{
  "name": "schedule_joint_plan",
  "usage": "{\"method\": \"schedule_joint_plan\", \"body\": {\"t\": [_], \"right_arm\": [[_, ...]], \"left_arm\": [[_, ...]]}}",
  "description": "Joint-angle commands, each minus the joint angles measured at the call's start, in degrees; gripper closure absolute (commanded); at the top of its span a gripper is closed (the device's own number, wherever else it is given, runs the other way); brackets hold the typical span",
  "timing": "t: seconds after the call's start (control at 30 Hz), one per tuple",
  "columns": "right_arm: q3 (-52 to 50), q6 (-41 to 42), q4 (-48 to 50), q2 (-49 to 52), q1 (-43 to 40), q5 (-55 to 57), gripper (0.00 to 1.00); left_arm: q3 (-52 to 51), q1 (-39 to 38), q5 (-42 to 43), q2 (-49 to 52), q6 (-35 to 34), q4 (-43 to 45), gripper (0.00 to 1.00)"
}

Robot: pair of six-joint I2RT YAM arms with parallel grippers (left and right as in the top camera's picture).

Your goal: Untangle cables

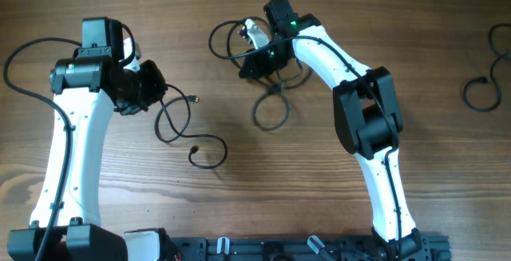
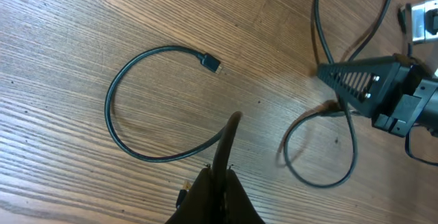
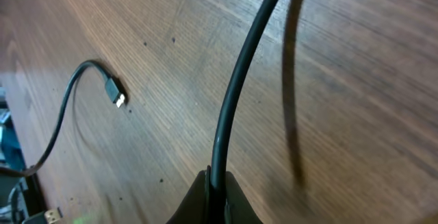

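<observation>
I need to carry the thin cable to the right in the overhead view with my left gripper and release it, because open wood between both grippers lies there.
One thin black cable [image 2: 116, 125] runs out of my left gripper [image 2: 223, 171], which is shut on it, and curves left in a loop to a small plug [image 2: 211, 62]. From overhead this cable [image 1: 169, 122] lies right of the left gripper [image 1: 162, 93]. My right gripper [image 3: 217, 181] is shut on another black cable [image 3: 239, 80], which rises to the top of that view. Overhead, the right gripper [image 1: 249, 68] sits among cable loops [image 1: 271, 114] at the table's back centre. A loose plug end [image 3: 115, 92] lies to its left.
A short cable end [image 1: 209, 156] curls on the wood in front of the left gripper. A separate black cable [image 1: 485, 85] lies at the far right edge. The right gripper [image 2: 369, 87] shows in the left wrist view, above a cable loop [image 2: 321, 152].
</observation>
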Motion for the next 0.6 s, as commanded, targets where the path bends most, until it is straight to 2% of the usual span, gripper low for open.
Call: {"method": "schedule_joint_plan", "body": {"t": [0.0, 0.13, 0.17, 0.27, 0.3, 0.43, 0.57], "right_arm": [[-0.11, 1.22, -1.07, -9.97, -4.00, -1.16, 0.96], [-0.11, 8.74, -1.20, -27.61, -11.89, 8.20, 0.96], [-0.11, 10.40, -1.14, -34.07, -15.98, 12.48, 0.96], [-0.11, 11.41, -0.59, -41.38, -22.21, 18.64, 0.96], [-0.11, 11.39, 0.24, -44.78, -26.62, 23.10, 0.96], [-0.13, 10.62, 2.91, -46.40, -34.93, 29.97, 0.96], [-0.13, 8.28, 7.13, -40.87, -40.26, 32.65, 0.96]], "left_arm": [[-0.57, -0.15, 0.90, -0.11, -0.55, 0.74, 0.96], [-0.57, -0.15, 0.90, -0.11, -0.55, 1.46, 0.96], [-0.57, -0.15, 0.90, -0.11, -0.55, 1.51, 0.96], [-0.57, -0.15, 0.90, -0.11, -0.55, 1.70, 0.96], [-0.57, -0.15, 0.90, -0.11, -0.55, 1.90, 0.96], [-0.57, -0.15, 0.90, -0.11, -0.57, 2.19, 0.96], [-0.57, -0.15, 0.92, -0.11, -0.57, 2.47, 0.96]]}}
